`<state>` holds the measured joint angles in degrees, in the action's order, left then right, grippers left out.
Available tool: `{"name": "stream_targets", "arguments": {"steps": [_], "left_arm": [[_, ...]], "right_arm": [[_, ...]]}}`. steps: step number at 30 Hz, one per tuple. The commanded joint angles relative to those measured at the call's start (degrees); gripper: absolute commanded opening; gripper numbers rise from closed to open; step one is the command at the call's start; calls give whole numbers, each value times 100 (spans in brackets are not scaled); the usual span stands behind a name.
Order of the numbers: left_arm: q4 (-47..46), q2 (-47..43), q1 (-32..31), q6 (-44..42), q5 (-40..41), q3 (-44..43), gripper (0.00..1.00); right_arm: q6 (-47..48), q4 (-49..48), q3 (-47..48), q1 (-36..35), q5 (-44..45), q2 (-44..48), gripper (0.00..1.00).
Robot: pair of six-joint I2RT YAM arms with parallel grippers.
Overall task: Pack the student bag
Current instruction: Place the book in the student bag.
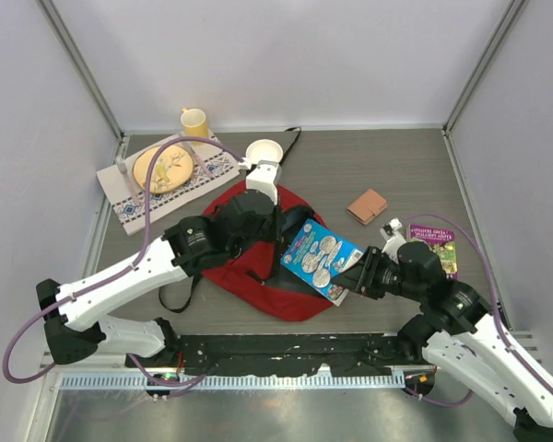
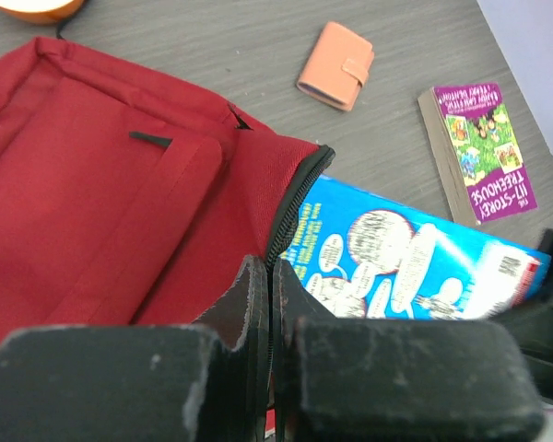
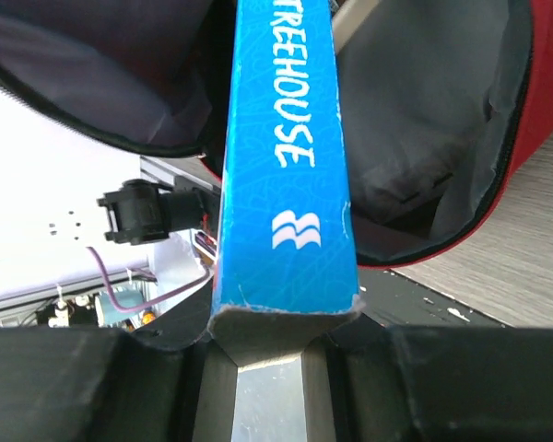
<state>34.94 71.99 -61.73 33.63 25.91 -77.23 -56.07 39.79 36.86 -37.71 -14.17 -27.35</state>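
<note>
I need to push my right gripper outward and to the left in the top view, into the bag's opening (image 1: 296, 224) (image 3: 407, 115), to release the book, as the bag's rim is held open.
The student bag (image 1: 258, 276) is a dark-red backpack lying flat mid-table with its mouth facing right. My left gripper (image 1: 282, 228) is shut on the bag's black zipper edge (image 2: 290, 207), and its fingertips (image 2: 254, 281) press together on the rim. My right gripper (image 1: 353, 276) is shut on a blue book (image 1: 321, 256) and holds its near end. The far end of the book reaches into the bag's opening. In the right wrist view the book's spine (image 3: 286, 157) points into the grey lining (image 3: 424, 129).
A purple book (image 1: 435, 247) and a tan wallet (image 1: 367, 206) lie right of the bag. At the back left are a yellow mug (image 1: 194, 121), a white bowl (image 1: 264, 151), and a plate (image 1: 162, 169) on a patterned cloth (image 1: 129, 210).
</note>
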Motion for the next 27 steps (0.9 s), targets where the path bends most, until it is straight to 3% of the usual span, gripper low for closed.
{"name": "stream_targets", "arguments": {"steps": [1, 6, 17, 19, 27], "left_arm": [[-655, -211, -5, 223, -243, 261, 0], [-585, -229, 3, 249, -438, 428, 0], [-883, -352, -5, 320, -877, 780, 0], [-953, -387, -5, 320, -921, 815, 0], [-945, -554, -5, 250, -833, 797, 0]], "right_arm": [[-52, -1583, -547, 1, -620, -191, 1], [-545, -3377, -1075, 1, -797, -489, 1], [-1054, -5269, -1137, -8, -1562, -1623, 1], [-1492, -6077, -1295, 1, -1816, -1746, 1], [-1406, -5597, -1102, 10, -1729, -1413, 1]]}}
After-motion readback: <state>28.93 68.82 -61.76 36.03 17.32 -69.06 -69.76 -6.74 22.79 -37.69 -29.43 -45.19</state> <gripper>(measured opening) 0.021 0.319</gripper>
